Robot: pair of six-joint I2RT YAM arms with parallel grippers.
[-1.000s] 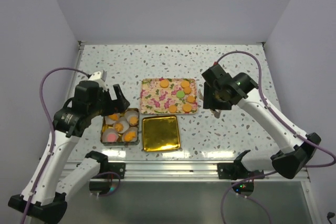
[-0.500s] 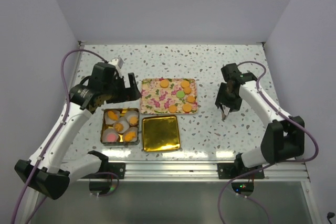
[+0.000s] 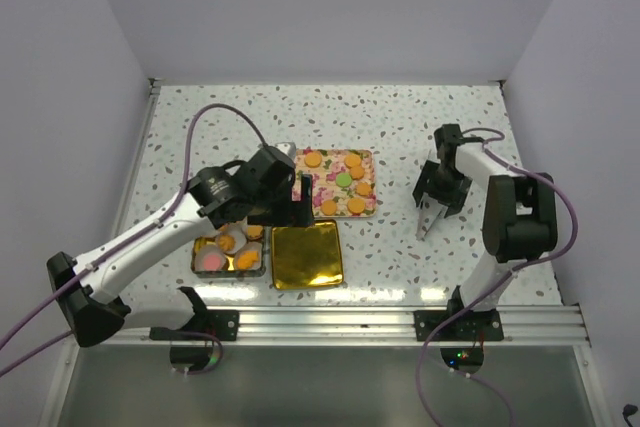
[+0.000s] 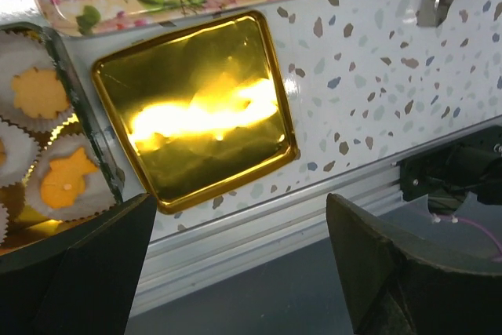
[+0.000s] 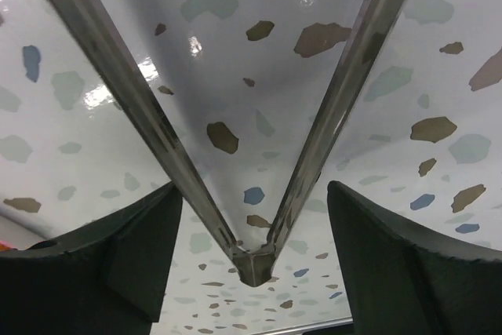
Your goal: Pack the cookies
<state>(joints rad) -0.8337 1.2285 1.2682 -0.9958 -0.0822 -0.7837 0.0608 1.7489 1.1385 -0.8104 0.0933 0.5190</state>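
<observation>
Next, my left gripper should shift to the right in the top view and down onto the gold lid's edge farthest from the tin, where bare table borders it.
Several cookies (image 3: 352, 160), mostly orange with one green, lie on the floral tray (image 3: 285, 187). More orange and pink ones sit in white paper cups in the tin (image 3: 203, 244); two of these cookies (image 4: 38, 92) show in the left wrist view. My left gripper (image 3: 290, 209) hangs open and empty over the tin and gold lid (image 3: 307, 254), its jaws (image 4: 239, 203) wide apart. My right gripper (image 3: 437, 199) is open low over the table. Metal tongs (image 5: 255, 260) lie between its fingers, touching neither finger.
The gold lid (image 4: 196, 115) lies just right of the tin (image 4: 86, 135), below the tray (image 4: 118, 5). The tongs (image 3: 424, 224) rest on the speckled table right of the tray. An aluminium rail (image 3: 330, 322) runs along the near edge. Walls close in the left, right and back.
My left arm swung right and nearer, from beside the tin to over the tin and lid. My right gripper drew back from the tray, came down and opened, leaving the tongs on the table.
</observation>
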